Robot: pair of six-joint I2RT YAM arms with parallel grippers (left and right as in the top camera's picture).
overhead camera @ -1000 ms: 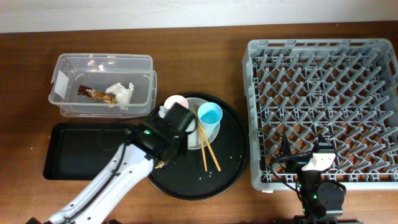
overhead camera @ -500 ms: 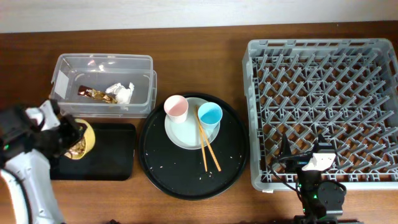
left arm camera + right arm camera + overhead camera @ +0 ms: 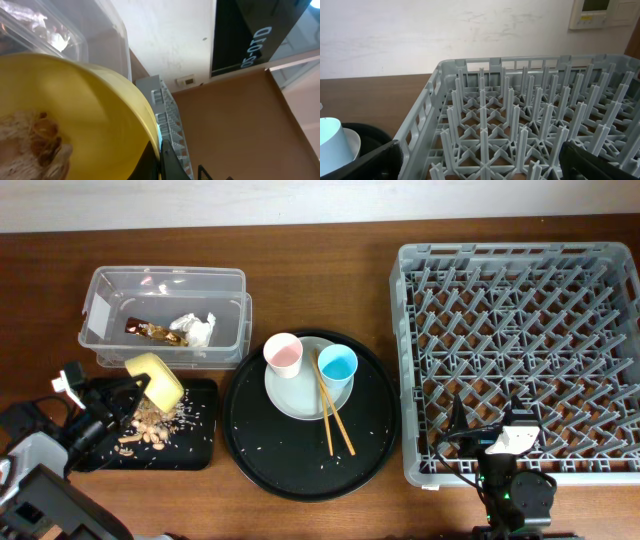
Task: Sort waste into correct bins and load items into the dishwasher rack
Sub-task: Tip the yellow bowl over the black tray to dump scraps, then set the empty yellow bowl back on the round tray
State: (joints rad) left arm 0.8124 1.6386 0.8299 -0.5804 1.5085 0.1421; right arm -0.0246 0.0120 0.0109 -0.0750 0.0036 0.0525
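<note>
The bowl (image 3: 155,379) gets emptied of its scraps (image 3: 150,428) and turned upright next, before my left gripper lowers it onto the round black tray's free near part.
My left gripper (image 3: 133,387) is shut on the rim of the yellow bowl (image 3: 155,379) and holds it tipped over the shallow black tray (image 3: 198,450). Beige-brown food scraps (image 3: 150,428) lie spilled on that tray. In the left wrist view the bowl (image 3: 90,125) fills the lower left of the frame with scraps (image 3: 35,150) still inside. The clear tub (image 3: 165,290) holds the snack wrapper (image 3: 155,331) and white tissue (image 3: 197,329). The pink cup (image 3: 283,354), light-blue cup (image 3: 337,365) and chopsticks (image 3: 333,411) rest on the grey plate (image 3: 295,395). My right gripper (image 3: 480,172) is open beside the grey rack (image 3: 520,350).
The plate and cups sit on a large round black tray (image 3: 310,455) with crumbs scattered on it. The rack (image 3: 530,115) fills the right wrist view. The wall runs along the table's far edge.
My left arm carried the yellow bowl from the round tray leftward to the shallow black tray, then tipped it. Food scraps have fallen onto the tray. The right arm has not moved.
</note>
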